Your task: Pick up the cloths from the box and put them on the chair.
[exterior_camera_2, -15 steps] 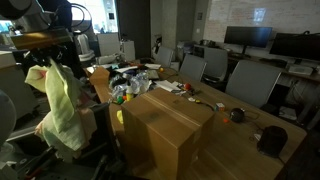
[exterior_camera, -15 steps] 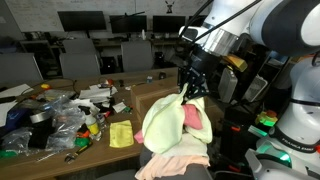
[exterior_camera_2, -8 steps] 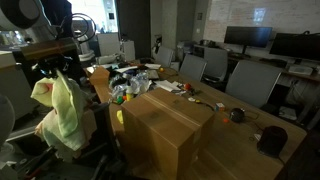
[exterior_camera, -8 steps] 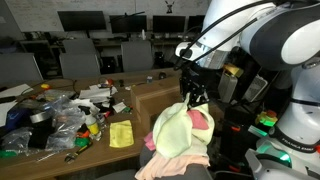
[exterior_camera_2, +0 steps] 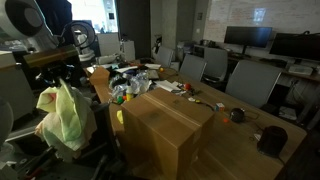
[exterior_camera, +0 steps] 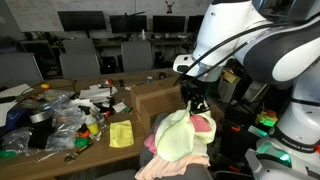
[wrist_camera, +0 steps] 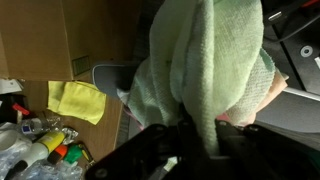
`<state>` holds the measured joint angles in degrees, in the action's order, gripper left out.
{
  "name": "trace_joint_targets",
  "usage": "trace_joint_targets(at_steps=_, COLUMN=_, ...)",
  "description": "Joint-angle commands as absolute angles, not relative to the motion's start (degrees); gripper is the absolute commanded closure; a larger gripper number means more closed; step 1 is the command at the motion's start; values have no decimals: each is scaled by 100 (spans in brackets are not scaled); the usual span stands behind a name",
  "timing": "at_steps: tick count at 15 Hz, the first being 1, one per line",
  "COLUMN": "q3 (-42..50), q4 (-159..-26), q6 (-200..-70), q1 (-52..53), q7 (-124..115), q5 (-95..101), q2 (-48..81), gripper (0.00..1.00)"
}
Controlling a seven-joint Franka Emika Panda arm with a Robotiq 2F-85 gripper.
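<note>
The pale green cloth [exterior_camera: 176,137] already hangs over the seat. It goes down with my gripper toward the peach cloth on the chair [exterior_camera: 180,166] next and is released there.
My gripper [exterior_camera: 196,101] is shut on a pale green cloth [exterior_camera: 176,137] that hangs below it over the chair. The same cloth shows in an exterior view [exterior_camera_2: 63,118] and fills the wrist view [wrist_camera: 205,60], pinched between the fingers [wrist_camera: 197,128]. A pink cloth [exterior_camera: 204,124] sits behind the green one, and a peach cloth [exterior_camera: 165,165] lies on the chair seat underneath. The chair [exterior_camera_2: 96,140] is mostly hidden by the cloths. The cardboard box [exterior_camera_2: 165,125] stands on the table beside the chair; its inside is not visible.
A yellow cloth [exterior_camera: 121,134] lies on the wooden table [exterior_camera: 95,150] beside cluttered plastic bags and small items [exterior_camera: 55,118]. Office chairs [exterior_camera_2: 245,80] and monitors stand behind. The robot base [exterior_camera: 295,125] is close on the right.
My gripper has moved down with the green cloth, lowering it closer to the chair seat and the cloths lying there.
</note>
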<state>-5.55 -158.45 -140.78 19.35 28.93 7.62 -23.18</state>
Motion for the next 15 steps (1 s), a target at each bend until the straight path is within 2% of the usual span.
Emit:
trace_joint_targets(at_steps=1, q3=-782, q4=-15840, q6=-14235, q1=1778, q7=2551, q5=1048, q2=-2064, gripper=96)
trace_joint_targets(at_steps=15, q3=-613, q4=-15680, q6=-14493, q1=1908, q7=2521, q5=-100, q2=-1598, gripper=96)
